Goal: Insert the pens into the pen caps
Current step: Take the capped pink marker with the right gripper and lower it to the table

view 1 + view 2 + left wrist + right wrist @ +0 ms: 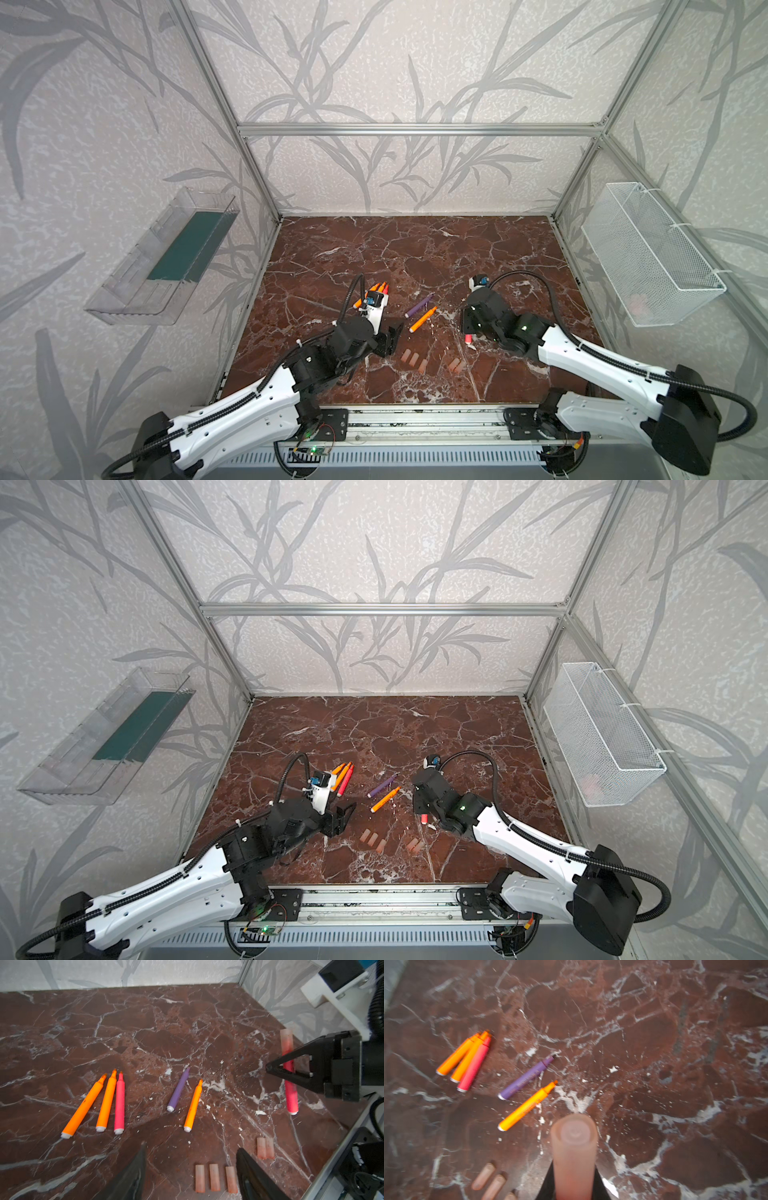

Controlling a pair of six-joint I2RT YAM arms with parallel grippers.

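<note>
The red-pink pen already has its cap on, so my right gripper should lower it onto the bare marble [608, 1114] beside the lone orange pen and release it.
My right gripper [270, 1068] is shut on a red-pink pen [290, 1093] that wears a pinkish cap [286, 1040]. The right wrist view shows that cap [574, 1138] end-on between the jaws of the right gripper [574, 1164]. My left gripper [191, 1147] hangs open and empty above three loose pen caps [214, 1177]; two more caps [265, 1148] lie beside them. On the marble lie two orange pens and a red-pink pen side by side [108, 1103], a purple pen [179, 1089] and another orange pen [193, 1105]. In both top views the left gripper [395, 336] [347, 812] is left of the caps [414, 358] [373, 839].
A brown marble tabletop [415, 249] sits inside an aluminium frame. A clear plastic tray [166, 266] hangs on the left wall. A white mesh basket [648, 253] hangs on the right wall. The left wrist camera mount covers part of the three-pen group [380, 287].
</note>
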